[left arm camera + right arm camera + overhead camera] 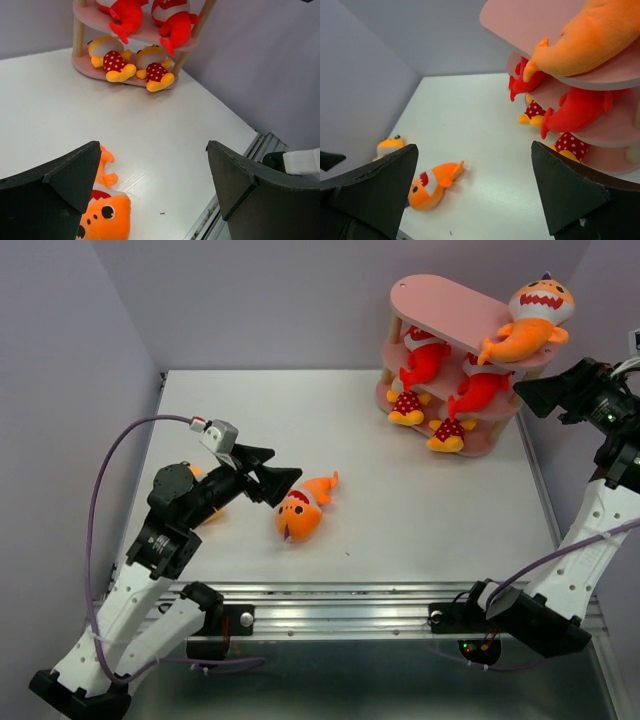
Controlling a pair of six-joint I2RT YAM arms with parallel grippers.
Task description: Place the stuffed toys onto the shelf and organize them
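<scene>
My left gripper's fingers lower and tilt down over the orange shark's head (298, 517) (109, 217) on the tabletop next, as it still lies well below them, outside their gap.
The pink shelf (440, 302) stands at the table's far right. An orange shark (530, 320) lies on its top board, two red sharks (425, 362) (480, 388) on the middle board and two dotted yellow-orange figures (407, 405) (450, 432) on the bottom board. Another orange shark (303, 510) lies on the table. My left gripper (283, 468) hangs open just left of it, touching nothing; the left wrist view has the shark (107, 215) by the left finger. A small yellow-orange toy (390, 146) sits partly hidden under the left arm. My right gripper (527, 395) is open and empty beside the shelf's right end.
Grey walls close in the table at the back and both sides. A metal rail (350, 615) runs along the near edge between the arm bases. A purple cable (110, 455) loops off the left arm.
</scene>
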